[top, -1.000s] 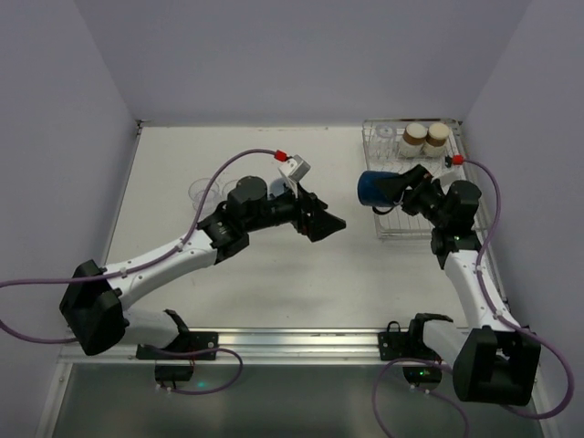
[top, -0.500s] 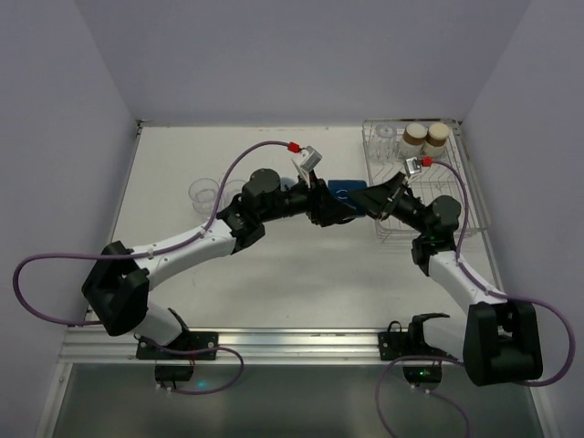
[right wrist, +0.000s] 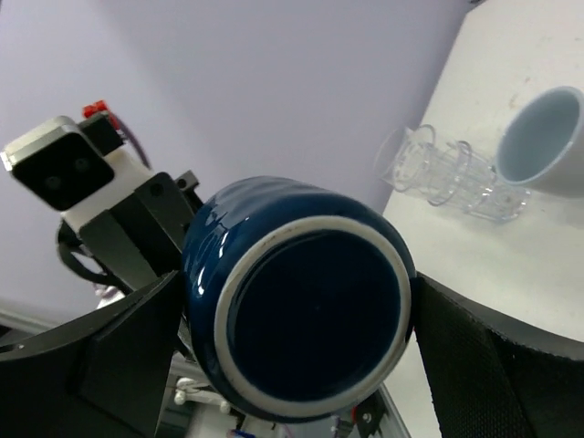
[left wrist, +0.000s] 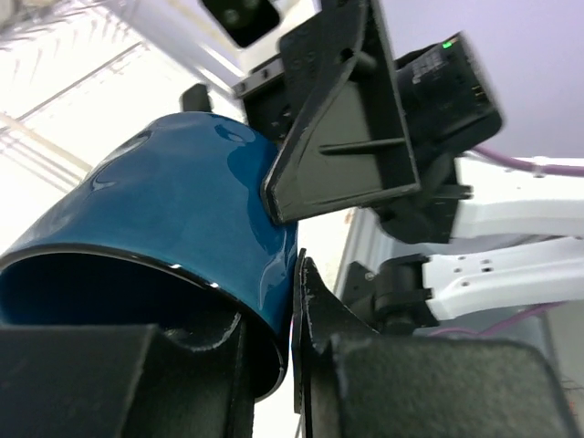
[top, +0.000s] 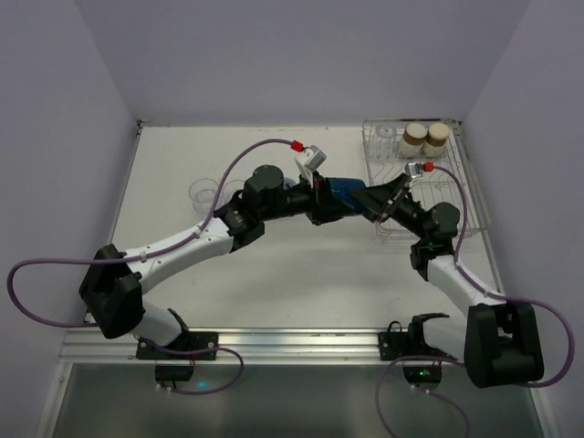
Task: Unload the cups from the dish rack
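Note:
The sideways mug needs to go down base-first onto the bare tabletop below the gripper beside the rack (top: 467, 187) next, with my left gripper turned downward, then releasing the mug's rim.
The dark blue mug (top: 342, 190) hangs on its side in mid-air, just left of the dish rack (top: 467, 187), between both grippers. My left gripper (top: 327, 203) is shut on its rim (left wrist: 173, 210), one finger inside and one outside. My right gripper (top: 362, 197) is at the base end (right wrist: 301, 319), open, its fingers (right wrist: 137, 347) spread on either side of the mug. Two cream cups with brown bands (top: 425, 137) and a clear glass (top: 387, 134) stand at the rack's far end.
Clear tumblers (top: 203, 192) stand on the white table (top: 274, 274) at the left, beyond my left arm. They show again in the right wrist view as clear glasses (right wrist: 447, 173) beside a pale cup (right wrist: 538, 141). Purple walls close in three sides.
A second ago the right gripper held the mug by the rack, arms apart. The arms have met. The left gripper has shut on the mug's rim and the right jaws have widened.

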Controlling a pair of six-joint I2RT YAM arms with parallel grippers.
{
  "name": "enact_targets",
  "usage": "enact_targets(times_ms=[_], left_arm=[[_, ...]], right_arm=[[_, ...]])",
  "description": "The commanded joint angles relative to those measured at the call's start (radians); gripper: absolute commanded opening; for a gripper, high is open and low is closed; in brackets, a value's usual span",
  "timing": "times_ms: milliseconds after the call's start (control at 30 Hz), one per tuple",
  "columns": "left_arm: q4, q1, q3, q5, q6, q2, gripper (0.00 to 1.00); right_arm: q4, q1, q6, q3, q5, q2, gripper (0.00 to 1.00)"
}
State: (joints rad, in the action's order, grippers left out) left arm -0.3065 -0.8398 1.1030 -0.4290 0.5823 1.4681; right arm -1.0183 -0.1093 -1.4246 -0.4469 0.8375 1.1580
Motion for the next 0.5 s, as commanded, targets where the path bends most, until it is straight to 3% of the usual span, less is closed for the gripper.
enact_targets(times_ms=[0,33,133,233,467], left_arm=[[0.168,0.007,0.141,0.225,-0.202,-0.023,0.00],[0.199,0.005,0.179,0.263,-0.217,-0.017,0.00],[0.337,0.005,0.282,0.321,-0.285,0.034,0.00],[0.518,0.005,0.407,0.380,-0.340,0.125,0.00],[0.713,0.005,0.661,0.395,-0.380,0.381,0.00]], right_arm=[[0.240,-0.009,0.258,0.001,-0.063,-0.096,0.99],[0.397,-0.009,0.300,-0.015,-0.092,-0.150,0.99],[0.608,-0.010,0.423,-0.016,-0.213,-0.224,0.99],[0.710,-0.010,0.486,0.022,-0.314,-0.319,0.99],[0.942,-0.010,0.624,0.039,-0.462,-0.517,0.99]])
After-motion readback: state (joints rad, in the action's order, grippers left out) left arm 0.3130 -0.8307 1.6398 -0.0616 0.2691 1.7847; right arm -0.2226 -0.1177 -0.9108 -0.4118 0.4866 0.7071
